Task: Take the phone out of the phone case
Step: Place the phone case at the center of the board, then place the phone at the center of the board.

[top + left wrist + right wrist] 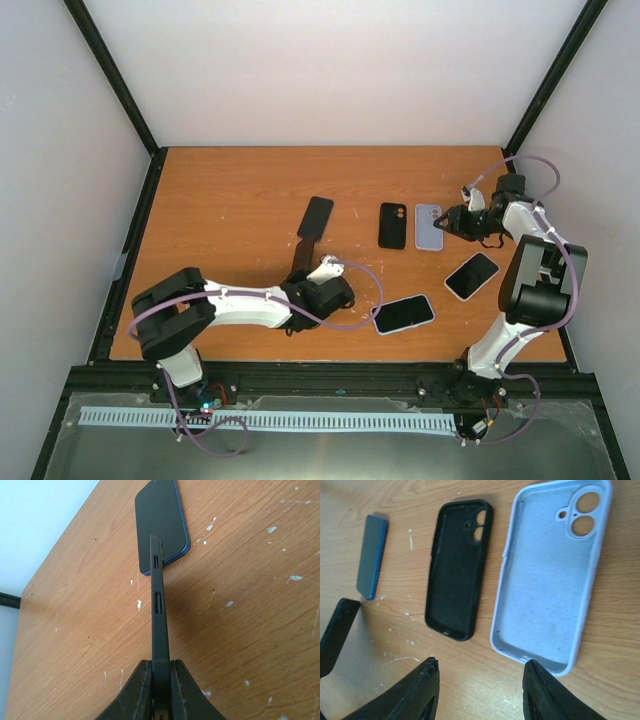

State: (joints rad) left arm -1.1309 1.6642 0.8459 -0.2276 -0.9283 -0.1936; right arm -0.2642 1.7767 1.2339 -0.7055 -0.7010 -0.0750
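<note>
The raised black phone in the robot's left gripper needs to go down next toward the bare wood before the gripper opens, because the phone isn't lying flat on the tabletop yet.
My left gripper (306, 283) is shut on the end of a black phone, held on edge above the table. In the left wrist view the fingers (142, 687) clamp the black phone, whose side shows buttons. A dark phone with a blue rim (161, 522) lies flat on the table just beyond the held phone's far end; it also shows in the top view (315, 217). My right gripper (447, 222) is open and empty, low over the table just right of a lavender case (428, 227).
An empty black case (457, 570) and the empty lavender case (552, 575) lie open side up ahead of my right gripper (481, 666). Two more phones lie screen up at the front right (403, 313) and right (471, 275). The table's side rails are well away from the fingers of both grippers.
</note>
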